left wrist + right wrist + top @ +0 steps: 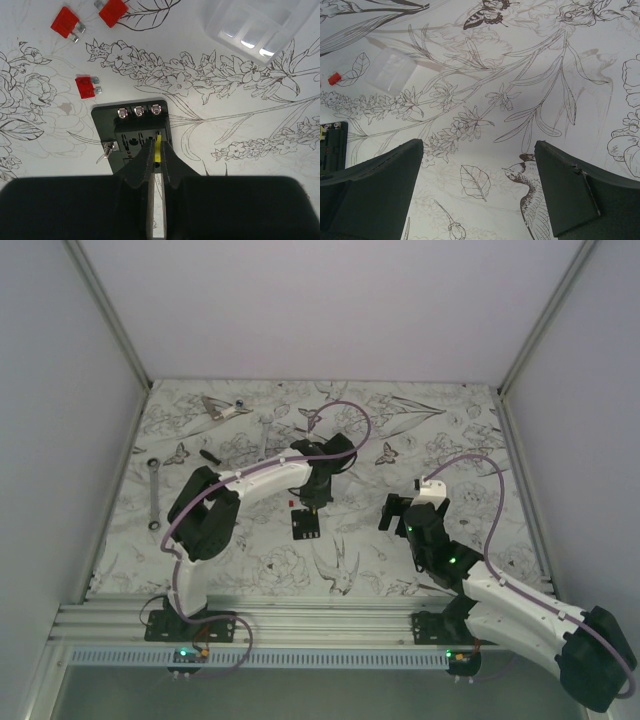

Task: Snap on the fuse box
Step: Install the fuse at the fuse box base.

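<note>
I will lower my left gripper next, push the yellow fuse into the slots below its tip and let go of it there, because the fuse is already lined up with them.
The fuse box is a small black square block lying flat on the flower-patterned table, with three screw terminals along its far edge; it also shows as the fuse box and at the left edge as the fuse box. My left gripper hangs right over its slots, shut on a thin yellow fuse whose tip reaches the box's right-hand slots. My right gripper stands wide open above bare table to the right, holding nothing.
Three loose red fuses lie beyond the box. A clear plastic cover rests at the far right, also seen as the cover. Wrenches lie at the left and back.
</note>
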`<state>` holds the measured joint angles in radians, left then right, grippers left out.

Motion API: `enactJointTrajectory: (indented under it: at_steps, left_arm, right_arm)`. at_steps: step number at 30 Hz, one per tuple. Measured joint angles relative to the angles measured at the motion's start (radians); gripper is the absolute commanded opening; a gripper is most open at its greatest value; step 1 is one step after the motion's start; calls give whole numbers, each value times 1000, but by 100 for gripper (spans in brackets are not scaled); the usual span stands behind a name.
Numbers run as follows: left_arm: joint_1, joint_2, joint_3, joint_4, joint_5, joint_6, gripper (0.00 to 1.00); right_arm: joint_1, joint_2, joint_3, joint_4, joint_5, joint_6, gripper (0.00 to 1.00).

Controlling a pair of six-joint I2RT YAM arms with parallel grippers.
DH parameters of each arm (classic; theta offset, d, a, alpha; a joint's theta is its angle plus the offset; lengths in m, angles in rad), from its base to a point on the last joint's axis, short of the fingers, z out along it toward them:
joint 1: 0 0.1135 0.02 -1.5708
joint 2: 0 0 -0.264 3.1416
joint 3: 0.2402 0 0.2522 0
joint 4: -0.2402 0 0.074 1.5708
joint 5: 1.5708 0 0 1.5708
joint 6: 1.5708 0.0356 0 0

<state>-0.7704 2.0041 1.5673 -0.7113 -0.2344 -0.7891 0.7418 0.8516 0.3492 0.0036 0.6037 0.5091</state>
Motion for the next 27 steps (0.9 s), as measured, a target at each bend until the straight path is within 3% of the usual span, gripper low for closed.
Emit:
enactJointTrajectory:
  at_steps: [13,27]
  left_arm:
    - [-2,-42,-47,-3,-32,-113,0]
    - [-3,-49,-46,-4,-37,-134,0]
  right_arm:
    - [0,0,0,0,0,0,100]
    - [0,0,0,0,-3,0,100]
